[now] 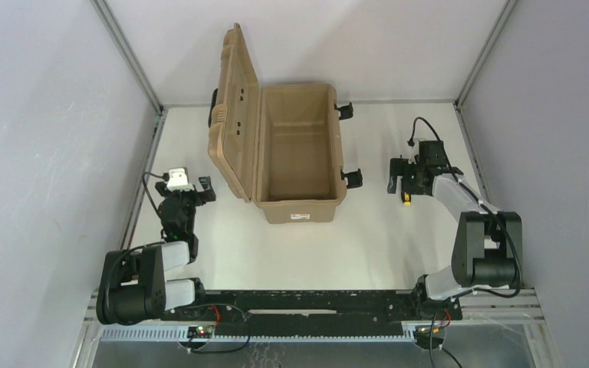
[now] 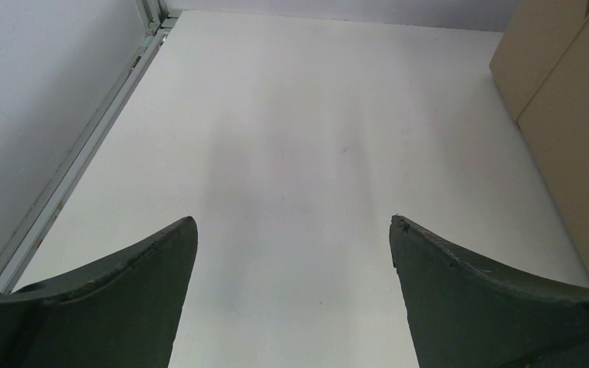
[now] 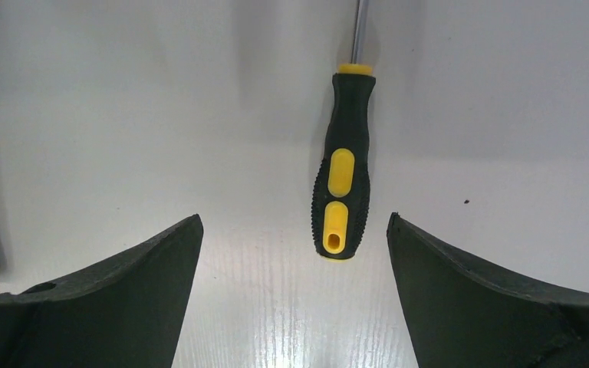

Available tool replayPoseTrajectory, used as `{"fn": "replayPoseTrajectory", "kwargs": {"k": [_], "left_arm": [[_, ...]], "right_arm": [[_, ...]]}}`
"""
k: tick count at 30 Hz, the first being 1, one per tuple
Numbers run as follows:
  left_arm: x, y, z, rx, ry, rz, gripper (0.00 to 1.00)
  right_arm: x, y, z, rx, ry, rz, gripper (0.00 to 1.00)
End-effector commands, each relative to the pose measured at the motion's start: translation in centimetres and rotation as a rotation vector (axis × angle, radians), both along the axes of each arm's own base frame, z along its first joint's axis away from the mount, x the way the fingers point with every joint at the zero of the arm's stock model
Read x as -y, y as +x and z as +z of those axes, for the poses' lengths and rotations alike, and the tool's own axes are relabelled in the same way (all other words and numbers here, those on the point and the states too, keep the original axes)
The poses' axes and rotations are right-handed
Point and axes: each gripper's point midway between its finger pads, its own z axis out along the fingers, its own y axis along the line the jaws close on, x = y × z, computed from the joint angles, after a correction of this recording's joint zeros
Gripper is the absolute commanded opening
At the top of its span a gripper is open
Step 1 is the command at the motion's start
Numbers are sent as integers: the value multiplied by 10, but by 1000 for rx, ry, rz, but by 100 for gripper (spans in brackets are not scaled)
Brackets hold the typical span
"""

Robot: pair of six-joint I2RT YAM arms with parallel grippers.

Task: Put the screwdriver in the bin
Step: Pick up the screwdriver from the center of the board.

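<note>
The right gripper descends toward the right in the wrist view next and closes around the screwdriver handle's ribbed rear, which lies below it and off-centre to that side.
The screwdriver lies on the white table with its yellow-and-black handle towards me and its thin shaft pointing away. My right gripper is open above the table. The handle's butt end lies just inside the fingertip line, nearer the right finger, and touches neither finger. From above, the right gripper hovers right of the bin, with the yellow end of the screwdriver showing under it. The tan bin stands open at mid-table, its lid leaning left. My left gripper is open and empty left of the bin.
In the left wrist view, the left gripper faces bare table, with the bin's lid at right and the wall rail at left. Black latches stick out of the bin's right side. Grey walls enclose the table.
</note>
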Motion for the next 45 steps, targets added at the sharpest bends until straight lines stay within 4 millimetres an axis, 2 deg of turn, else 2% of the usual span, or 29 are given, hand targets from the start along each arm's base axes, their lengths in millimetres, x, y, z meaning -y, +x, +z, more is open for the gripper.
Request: {"fn": "replayPoseTrajectory", "kwargs": {"k": [1, 12, 21, 28, 45], "left_arm": [[-1, 5, 17, 55, 22, -4, 100], [0, 5, 17, 54, 22, -5, 100], [-1, 5, 17, 54, 22, -5, 100], [0, 5, 17, 54, 22, -6, 100], [0, 5, 17, 55, 22, -6, 100]], "right_arm": [[3, -7, -9, -114, -9, -19, 98], [16, 3, -19, -165, -69, -59, 93], [19, 6, -27, -202, -78, -72, 82], [20, 7, -31, -221, -86, -75, 69], [25, 10, -43, -256, -128, -87, 55]]}}
